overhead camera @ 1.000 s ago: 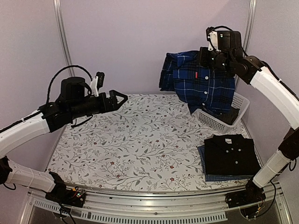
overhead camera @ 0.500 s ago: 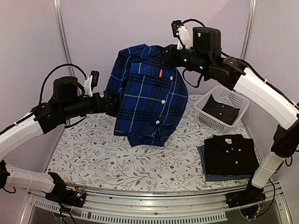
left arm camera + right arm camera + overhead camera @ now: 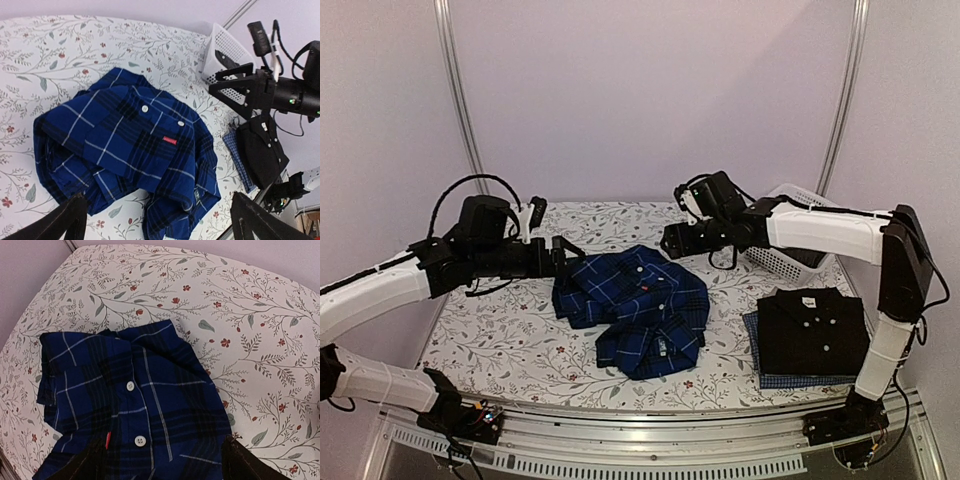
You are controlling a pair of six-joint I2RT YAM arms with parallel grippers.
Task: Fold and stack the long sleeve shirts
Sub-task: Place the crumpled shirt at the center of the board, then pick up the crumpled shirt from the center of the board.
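I should move my right gripper back, then down to the plaid shirt's near edge by the small label.
A dark blue plaid long sleeve shirt [image 3: 635, 310] lies crumpled in a heap on the middle of the table, button placket up [image 3: 135, 410] [image 3: 125, 150]. My right gripper [image 3: 670, 240] hovers open just behind its far right edge, jaws spread wide [image 3: 160, 460] with nothing between them. My left gripper [image 3: 565, 257] stands open at the heap's left edge, its fingers hovering by the cloth's far left corner [image 3: 157, 220] without touching. A folded black shirt [image 3: 815, 335] rests on a folded fine blue check shirt [image 3: 790, 381] at the front right.
A white lattice basket [image 3: 798, 258] stands at the back right, partly behind the right arm, with something dark inside [image 3: 227, 59]. The floral tablecloth [image 3: 500, 340] covers the table. Purple walls close in the back and sides.
The right gripper swung the plaid shirt from above the basket leftward and down to the table, then opened and let it go. The shirt now lies in a heap.
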